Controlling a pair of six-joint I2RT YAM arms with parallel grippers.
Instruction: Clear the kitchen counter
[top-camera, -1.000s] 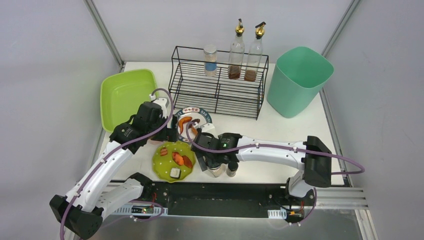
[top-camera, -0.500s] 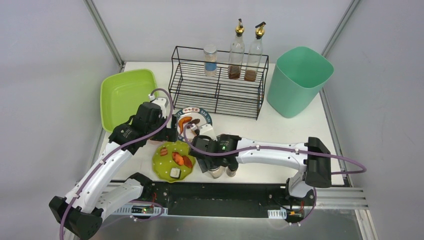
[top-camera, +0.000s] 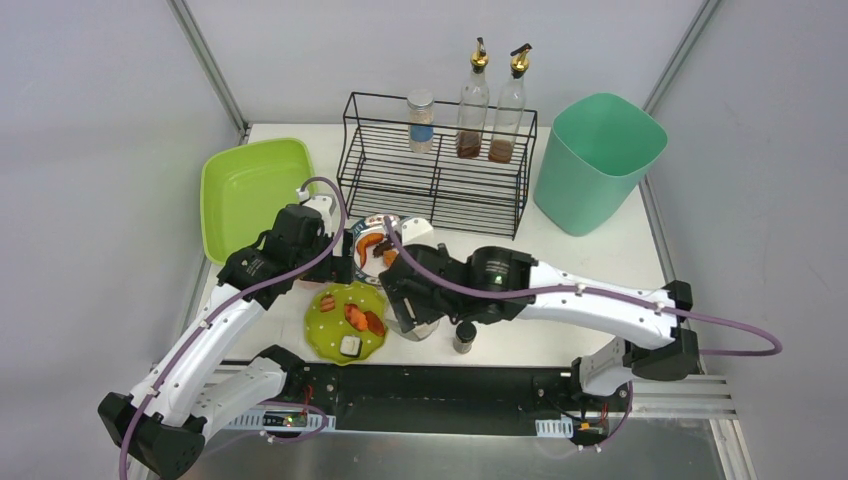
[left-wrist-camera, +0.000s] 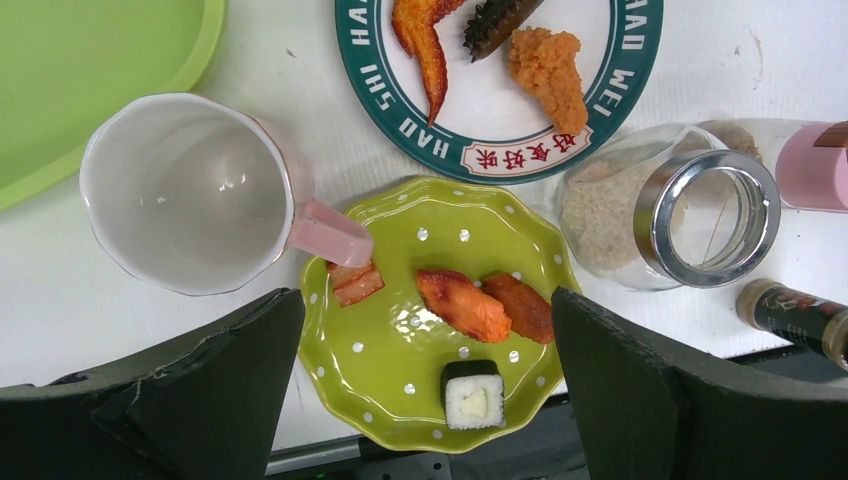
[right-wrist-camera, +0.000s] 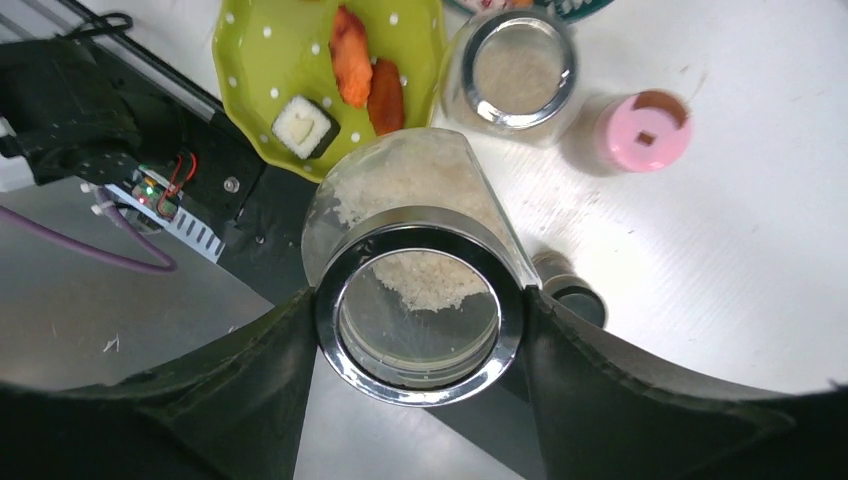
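The wire rack's bare front corner by the teal bin is free. My right gripper should carry the jar it is holding outward onto that corner next and let go.
My right gripper (right-wrist-camera: 420, 320) is shut on the metal lid of a glass jar of pale grains (right-wrist-camera: 418, 235) and holds it tilted above the front of the white kitchen counter (top-camera: 600, 260). In the top view this gripper (top-camera: 405, 305) and its jar (top-camera: 413, 326) are beside the green dotted plate (top-camera: 345, 322). My left gripper (left-wrist-camera: 425, 330) is open and empty, hovering over that plate (left-wrist-camera: 400, 350), which holds one sushi piece and some pieces of meat. In the top view the left gripper (top-camera: 335, 270) is left of the right one.
A pink mug, white inside (left-wrist-camera: 185, 190), sits left of the dotted plate, and a blue-rimmed food plate (left-wrist-camera: 495, 70) sits behind it. A second grain jar (left-wrist-camera: 665, 215), a pink-lidded item (left-wrist-camera: 812, 165) and a dark shaker (top-camera: 463, 337) stand nearby. A lime tub (top-camera: 250, 190), wire rack (top-camera: 435, 175) and teal bin (top-camera: 595, 160) stand behind.
My right gripper has lifted the jar off the counter and carried it left and back, with the arm's elbow swinging right. The left arm has not moved.
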